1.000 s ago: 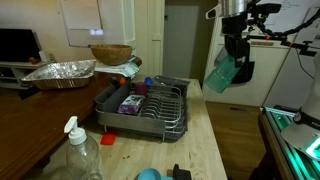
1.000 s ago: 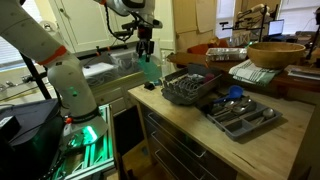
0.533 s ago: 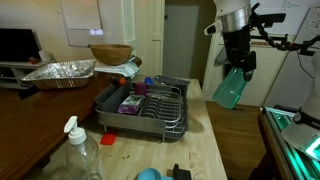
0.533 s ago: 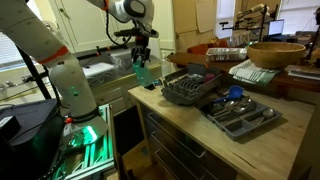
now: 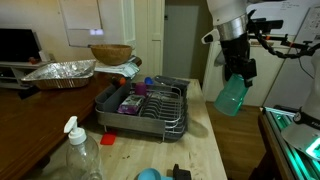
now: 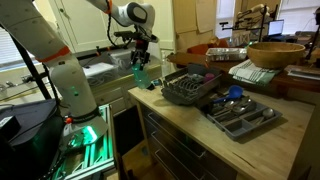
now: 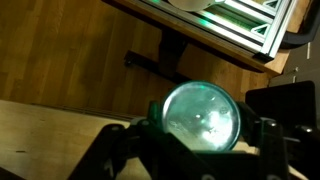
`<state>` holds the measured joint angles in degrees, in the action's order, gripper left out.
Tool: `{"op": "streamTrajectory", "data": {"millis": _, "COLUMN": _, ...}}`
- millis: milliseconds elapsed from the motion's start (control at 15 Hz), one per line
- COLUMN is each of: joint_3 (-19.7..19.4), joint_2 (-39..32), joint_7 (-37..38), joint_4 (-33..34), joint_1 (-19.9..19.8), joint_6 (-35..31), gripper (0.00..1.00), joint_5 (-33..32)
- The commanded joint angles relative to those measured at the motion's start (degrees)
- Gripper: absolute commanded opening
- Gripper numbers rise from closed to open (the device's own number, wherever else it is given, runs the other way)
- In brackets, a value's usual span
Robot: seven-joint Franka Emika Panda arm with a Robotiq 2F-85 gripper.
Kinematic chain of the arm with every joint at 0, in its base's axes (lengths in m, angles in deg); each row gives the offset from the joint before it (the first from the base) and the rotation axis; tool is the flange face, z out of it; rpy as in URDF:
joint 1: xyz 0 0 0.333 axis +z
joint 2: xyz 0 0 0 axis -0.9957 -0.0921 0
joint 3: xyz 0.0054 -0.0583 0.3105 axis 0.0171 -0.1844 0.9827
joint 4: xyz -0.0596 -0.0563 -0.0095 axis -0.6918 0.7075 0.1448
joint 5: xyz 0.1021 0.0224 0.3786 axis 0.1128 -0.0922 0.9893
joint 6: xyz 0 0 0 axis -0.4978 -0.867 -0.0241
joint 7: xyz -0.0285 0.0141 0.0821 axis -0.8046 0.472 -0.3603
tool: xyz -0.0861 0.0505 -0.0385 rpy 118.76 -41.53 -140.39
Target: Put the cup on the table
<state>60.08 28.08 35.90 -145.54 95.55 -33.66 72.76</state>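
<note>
My gripper carries the cup over the bare tabletop beside the dish rack next, then lowers and releases it, since it still hangs beyond the table's edge.
The teal-green cup hangs in my gripper, held in the air beyond the edge of the light butcher-block table. In an exterior view the cup sits just off the table's near corner. In the wrist view the cup's round base fills the space between the two fingers of my gripper, with the floor below. The gripper is shut on the cup.
A dark dish rack with dishes stands on the table, also seen in an exterior view. A pump bottle, a small light-blue round object, a cutlery tray, a wooden bowl and a foil pan are around.
My gripper has moved down with the cup, which now hangs lower beside the table edge.
</note>
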Motion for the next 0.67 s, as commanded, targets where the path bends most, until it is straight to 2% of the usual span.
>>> {"op": "streamTrajectory", "data": {"millis": 0, "joint_3": 3.04, "joint_2": -4.25, "joint_7": 5.00, "joint_4": 0.63, "joint_1": 1.41, "joint_6": -1.58, "gripper": 0.50, "joint_5": 0.54}}
{"op": "streamTrajectory", "data": {"millis": 400, "joint_3": 7.83, "joint_2": -10.16, "joint_7": 9.90, "joint_4": -0.85, "joint_1": 4.26, "joint_6": -7.46, "gripper": 0.50, "joint_5": -0.74}}
{"op": "streamTrajectory", "data": {"millis": 600, "joint_3": 8.56, "joint_2": -12.88, "joint_7": 10.94, "joint_4": -1.06, "joint_1": 4.71, "joint_6": -10.40, "gripper": 0.50, "joint_5": -2.18}}
